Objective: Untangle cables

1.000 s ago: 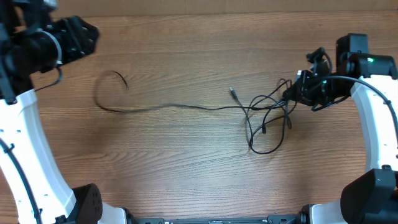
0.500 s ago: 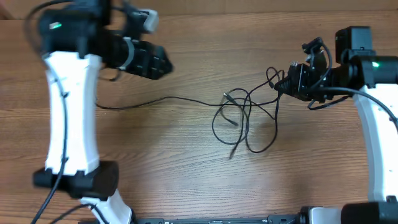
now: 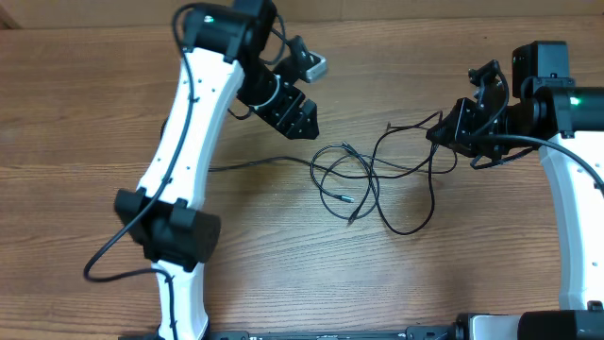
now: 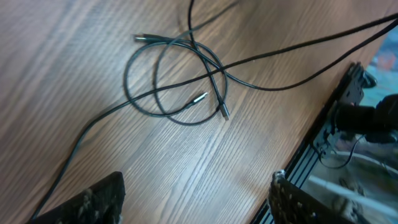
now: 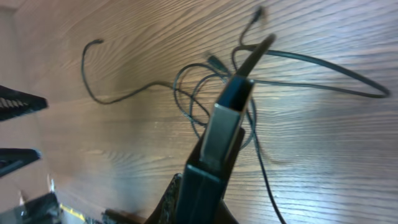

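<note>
My right gripper next draws away from the loops toward the right in the overhead view and releases the strands over bare wood, since they cross the tangle.
The cables (image 3: 363,179) are thin black cords lying in loose overlapping loops at the table's middle. One long strand (image 3: 247,163) runs left under my left arm. My right gripper (image 3: 444,132) is shut on strands at the tangle's right edge. In the right wrist view its closed fingers (image 5: 249,71) pinch the cords (image 5: 317,60) near the tip. My left gripper (image 3: 307,121) is open and empty just upper left of the loops. In the left wrist view its fingers (image 4: 196,180) are wide apart above the wood, with the loops (image 4: 221,70) and their plug ends ahead.
The wooden table (image 3: 113,113) carries only the cables. The left arm's white links (image 3: 184,161) stretch across the left middle of the table, and the right arm (image 3: 571,189) stands along the right edge. A dark rail (image 4: 323,124) marks the table's front edge.
My left arm has swung from the far left to the table's centre beside the tangle. The loops have shifted and spread slightly. My right gripper has stayed shut on the cords.
</note>
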{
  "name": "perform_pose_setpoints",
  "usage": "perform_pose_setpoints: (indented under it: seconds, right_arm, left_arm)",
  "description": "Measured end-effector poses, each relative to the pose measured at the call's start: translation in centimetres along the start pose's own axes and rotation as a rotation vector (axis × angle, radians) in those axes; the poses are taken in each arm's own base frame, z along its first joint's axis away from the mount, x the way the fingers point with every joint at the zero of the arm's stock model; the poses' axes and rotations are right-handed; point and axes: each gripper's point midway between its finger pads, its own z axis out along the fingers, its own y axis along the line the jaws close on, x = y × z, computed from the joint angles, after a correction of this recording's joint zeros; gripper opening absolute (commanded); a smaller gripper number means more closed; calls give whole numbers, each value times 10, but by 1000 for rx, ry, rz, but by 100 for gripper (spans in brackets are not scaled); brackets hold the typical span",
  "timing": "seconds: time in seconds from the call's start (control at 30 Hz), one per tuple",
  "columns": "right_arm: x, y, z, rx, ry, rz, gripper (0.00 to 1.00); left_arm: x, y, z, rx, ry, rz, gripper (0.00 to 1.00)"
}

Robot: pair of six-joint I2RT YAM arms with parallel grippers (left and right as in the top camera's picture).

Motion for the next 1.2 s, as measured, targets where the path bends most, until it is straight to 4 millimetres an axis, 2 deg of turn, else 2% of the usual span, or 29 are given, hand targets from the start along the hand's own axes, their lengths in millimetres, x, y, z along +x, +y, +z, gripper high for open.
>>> perform_pose_setpoints:
  seconds: [0.13, 0.23, 0.3, 0.37, 0.4, 0.47, 0.53, 0.73, 0.87, 0.97, 1.1, 1.2]
  right_arm:
    - [-2, -13, -1, 69, -16, 49, 5]
    - [-5, -37, -6, 187, -48, 157, 6]
    - [-10, -57, -13, 269, -87, 231, 12]
    - [-14, -73, -19, 326, -121, 283, 12]
    - [-15, -80, -23, 351, -136, 309, 12]
    - [-17, -91, -29, 386, -155, 341, 12]
    - [-18, -98, -32, 407, -168, 359, 12]
    - [-18, -101, -34, 428, -175, 359, 13]
    - [-18, -102, -34, 434, -176, 358, 16]
    - [-17, -102, -34, 438, -170, 352, 17]
    - [-17, -102, -34, 439, -168, 347, 19]
    - [-17, -103, -34, 440, -167, 346, 20]
  left_arm:
    - [-3, -1, 24, 43, 40, 34, 73]
    - [-5, -2, 37, 61, 61, 49, 72]
    - [-6, -6, 42, 70, 68, 58, 72]
    - [-6, -12, 45, 80, 71, 72, 72]
    - [-7, -15, 46, 87, 71, 80, 73]
    - [-11, -21, 49, 97, 64, 104, 82]
    - [-18, -28, 54, 98, 45, 133, 86]
    - [-45, -50, 73, 55, -11, 221, 88]
    - [-50, -55, 89, -29, 11, 207, 87]
    - [-46, -41, 102, -114, 53, 92, 86]
    - [-38, -5, 115, -240, 94, -153, 87]
    - [-35, 22, 126, -331, 99, -298, 80]
